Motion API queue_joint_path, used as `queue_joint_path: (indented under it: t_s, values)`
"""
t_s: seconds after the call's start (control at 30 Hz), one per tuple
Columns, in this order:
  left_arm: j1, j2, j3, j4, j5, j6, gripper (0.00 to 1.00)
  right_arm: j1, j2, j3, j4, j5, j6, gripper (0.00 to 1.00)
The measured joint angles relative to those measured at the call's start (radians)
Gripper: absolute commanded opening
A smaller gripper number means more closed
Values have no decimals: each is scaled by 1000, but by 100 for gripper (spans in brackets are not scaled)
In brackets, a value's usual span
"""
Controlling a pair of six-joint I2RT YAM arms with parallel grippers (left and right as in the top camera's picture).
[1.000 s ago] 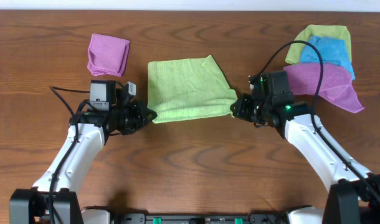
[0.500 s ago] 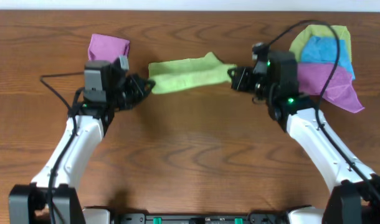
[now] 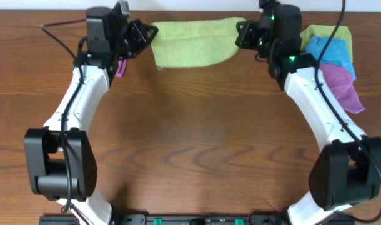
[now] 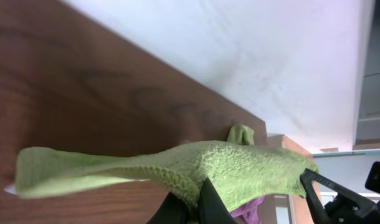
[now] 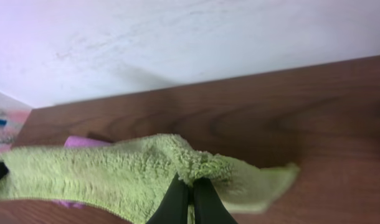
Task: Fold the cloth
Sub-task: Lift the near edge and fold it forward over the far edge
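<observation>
I will move my left gripper back and down to let go of the cloth's corner, because the cloth is still held up above the table and the place (image 3: 169, 72) where it should lie folded is below and slightly back from it.
The lime-green cloth (image 3: 193, 41) hangs stretched between my two grippers at the far edge of the table, lifted off the wood. My left gripper (image 3: 148, 32) is shut on its left corner; the left wrist view shows the cloth (image 4: 240, 168) pinched between the black fingers (image 4: 193, 202). My right gripper (image 3: 240, 30) is shut on its right corner; the right wrist view shows the cloth (image 5: 115, 180) bunched at the fingertips (image 5: 190, 196).
A purple cloth (image 3: 120, 66) lies partly hidden under my left arm. At the far right lie a second green cloth (image 3: 337, 34), a blue cloth (image 3: 331, 50) and a purple cloth (image 3: 343, 84). The wooden table (image 3: 190, 144) runs to a white wall.
Both grippers have carried the cloth from mid-table up and away toward the far edge, lifting it. The cloth now hangs as a taut band between them.
</observation>
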Motion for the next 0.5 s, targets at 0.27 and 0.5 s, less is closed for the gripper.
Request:
queue_joint_path:
  t_s: [0.27,0.5]
  values:
    - [1,0,89,-258,42,103,6,-2,-3,140,-264,-1,-87,1]
    - [0,0,92,-533,56,268,6,-2,-3,145,-569,-31,-173,2]
